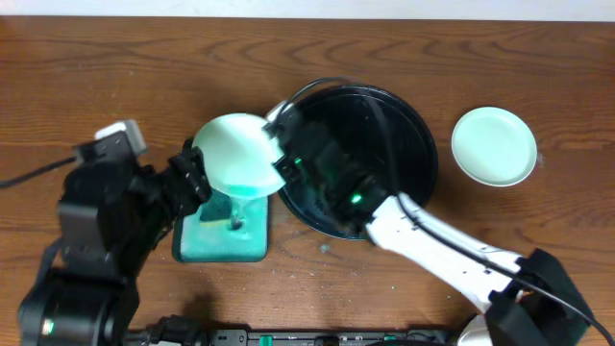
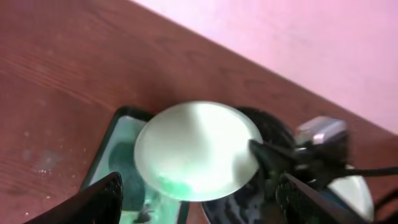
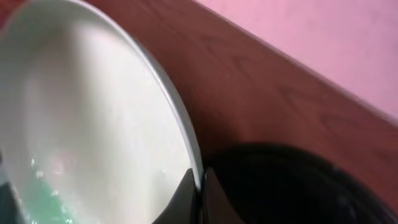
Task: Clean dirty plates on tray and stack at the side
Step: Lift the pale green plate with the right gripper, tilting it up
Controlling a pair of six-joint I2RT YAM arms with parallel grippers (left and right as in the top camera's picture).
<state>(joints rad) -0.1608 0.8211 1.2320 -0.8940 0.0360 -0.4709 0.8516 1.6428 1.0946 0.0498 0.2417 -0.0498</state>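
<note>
The clean plate [image 1: 494, 145] already rests at the side, so my right gripper should swing across the black tray [image 1: 404, 125], lower over that plate and release there.
My right gripper [image 1: 280, 154] is shut on the rim of a pale mint plate [image 1: 236, 154] with a teal smear and holds it tilted above the teal rectangular tray [image 1: 252, 240]. The pinch shows in the right wrist view [image 3: 199, 186], with the plate [image 3: 93, 124] filling the left. The left wrist view shows the same plate [image 2: 196, 149] raised ahead of my open, empty left gripper [image 2: 199, 202]. My left gripper [image 1: 192, 178] sits just left of the plate. The round black tray [image 1: 404, 125] lies behind, with no plate visible on it. A clean plate [image 1: 494, 145] rests on the table at right.
The teal rectangular tray holds teal liquid and a small dark object [image 1: 234, 223]. A cable [image 1: 317, 88] arcs over the black tray's left rim. The right arm [image 1: 432, 235] crosses the black tray's front edge.
</note>
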